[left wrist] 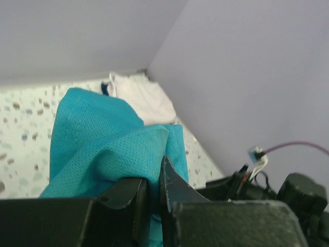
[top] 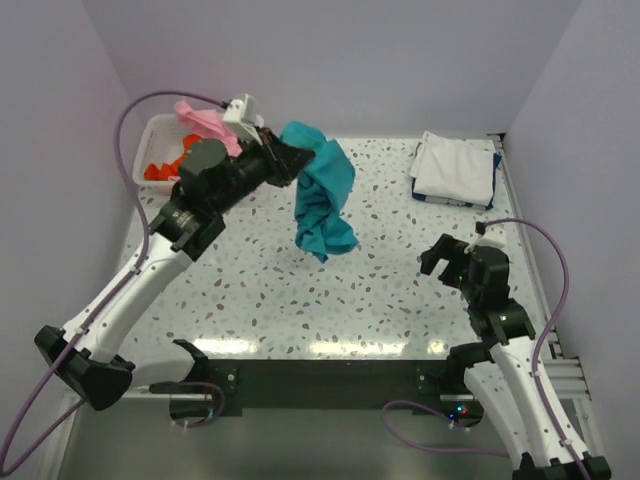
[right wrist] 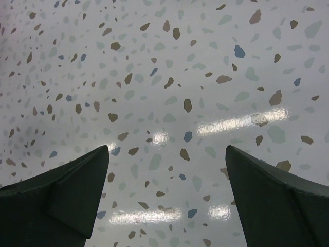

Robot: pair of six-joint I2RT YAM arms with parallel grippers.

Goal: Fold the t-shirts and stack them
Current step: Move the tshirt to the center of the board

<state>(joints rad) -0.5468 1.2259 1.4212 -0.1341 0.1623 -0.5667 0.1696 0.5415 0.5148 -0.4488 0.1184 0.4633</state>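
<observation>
My left gripper brings the teal t-shirt down toward the table's bare middle next and releases it there, since that spot lies open below the gripper.
My left gripper is shut on the teal t-shirt and holds it in the air above the table's middle; the cloth hangs bunched below the jaws. In the left wrist view the teal t-shirt is pinched between the two dark fingers. A folded white t-shirt lies on a dark blue one at the back right; it also shows in the left wrist view. A pink t-shirt and an orange-red one lie in the basket. My right gripper is open and empty over bare table.
The white slatted basket stands at the back left corner. Lilac walls close the table on three sides. A purple cable loops above the left arm.
</observation>
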